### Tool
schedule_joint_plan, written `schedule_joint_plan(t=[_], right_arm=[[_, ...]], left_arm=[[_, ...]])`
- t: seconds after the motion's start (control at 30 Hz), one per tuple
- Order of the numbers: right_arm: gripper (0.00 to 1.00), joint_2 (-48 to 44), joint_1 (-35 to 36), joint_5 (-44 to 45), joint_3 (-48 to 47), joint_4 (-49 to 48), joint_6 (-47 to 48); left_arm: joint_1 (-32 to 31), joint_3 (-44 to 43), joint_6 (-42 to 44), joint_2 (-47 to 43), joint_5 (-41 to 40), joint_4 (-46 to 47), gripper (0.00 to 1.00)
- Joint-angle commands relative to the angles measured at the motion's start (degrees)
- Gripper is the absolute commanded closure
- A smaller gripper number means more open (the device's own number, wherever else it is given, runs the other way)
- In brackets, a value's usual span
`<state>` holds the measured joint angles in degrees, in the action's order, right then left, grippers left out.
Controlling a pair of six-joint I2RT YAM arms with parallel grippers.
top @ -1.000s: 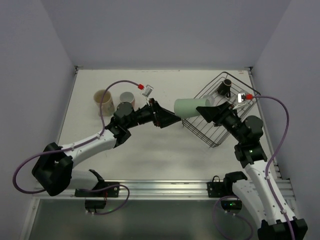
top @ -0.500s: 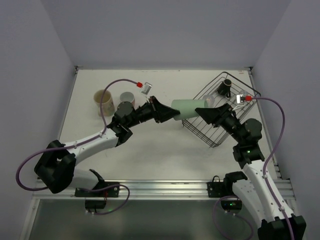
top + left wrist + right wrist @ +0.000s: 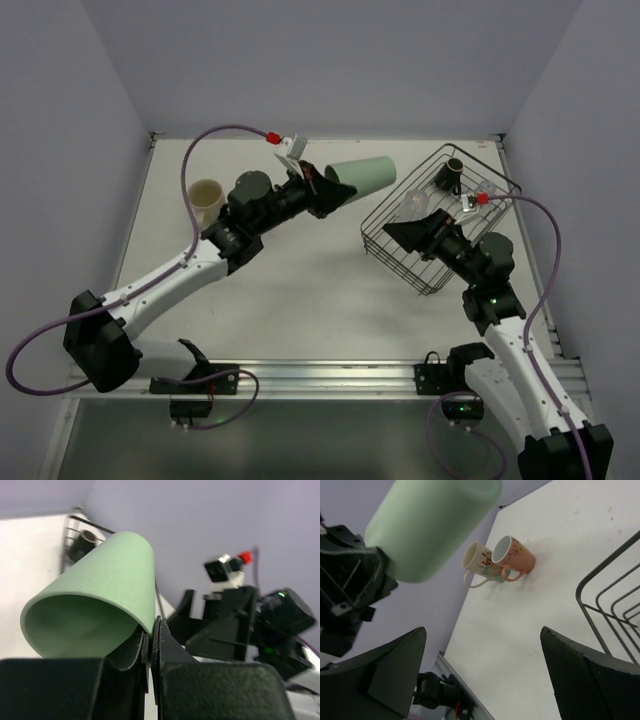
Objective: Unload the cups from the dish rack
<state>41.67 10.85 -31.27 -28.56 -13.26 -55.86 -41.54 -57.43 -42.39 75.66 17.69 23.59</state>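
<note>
Next, my left gripper turns downward and lowers the mint green tumbler (image 3: 362, 173) upright onto bare tabletop (image 3: 303, 224) beside the pinkish cup to release it, since that spot is empty.
The mint green tumbler (image 3: 362, 173) hangs in the air left of the dish rack (image 3: 442, 202), tilted on its side. My left gripper (image 3: 335, 190) is shut on its rim (image 3: 148, 617), one finger inside the cup. My right gripper (image 3: 395, 232) stands open at the rack's left side with nothing between its fingers (image 3: 385, 675). A small dark brown mug (image 3: 450, 175) and a clear glass (image 3: 415, 203) sit in the rack. On the table at the far left stand the beige mug (image 3: 205, 195) and, in the right wrist view, the pinkish cup (image 3: 512, 555) beside it.
The rack sits at the table's right, close to the right wall. Its wire rim (image 3: 600, 605) lies below my right gripper. White walls close in the table at back and sides. A metal rail (image 3: 330, 375) runs along the near edge.
The right gripper let go of the mint green tumbler and opened wide. The left gripper shut on its rim and carried it up and back-left, away from the rack.
</note>
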Motion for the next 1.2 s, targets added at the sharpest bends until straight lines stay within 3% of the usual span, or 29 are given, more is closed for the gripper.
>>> schedule_joint_plan(t=[0.0,0.2,0.23,0.4,0.7,1.17], right_arm=[[0.01,-4.39,-0.04,6.03,-5.10,8.05,7.06],[0.01,-8.88,-0.04,13.25,-8.00,20.10,15.67],[0.01,-9.24,0.05,13.60,-8.18,22.03,16.39],[0.01,-9.68,0.05,17.19,-9.59,27.48,20.43],[0.01,-10.64,0.05,16.77,-6.87,28.11,21.93],[0.01,-8.80,0.05,14.83,-3.96,24.86,20.96]], left_arm=[[-0.03,-12.42,15.29,-1.84,-13.09,-25.18,1.00],[0.14,-34.12,26.99,11.68,-28.13,-55.08,1.00],[0.23,-40.07,28.05,16.49,-29.54,-58.11,1.00],[0.58,-53.21,33.41,30.13,-31.58,-73.66,1.00],[2.95,-58.32,36.41,41.22,-32.72,-79.67,1.00],[5.85,-62.28,39.22,48.53,-27.10,-81.25,0.97]])
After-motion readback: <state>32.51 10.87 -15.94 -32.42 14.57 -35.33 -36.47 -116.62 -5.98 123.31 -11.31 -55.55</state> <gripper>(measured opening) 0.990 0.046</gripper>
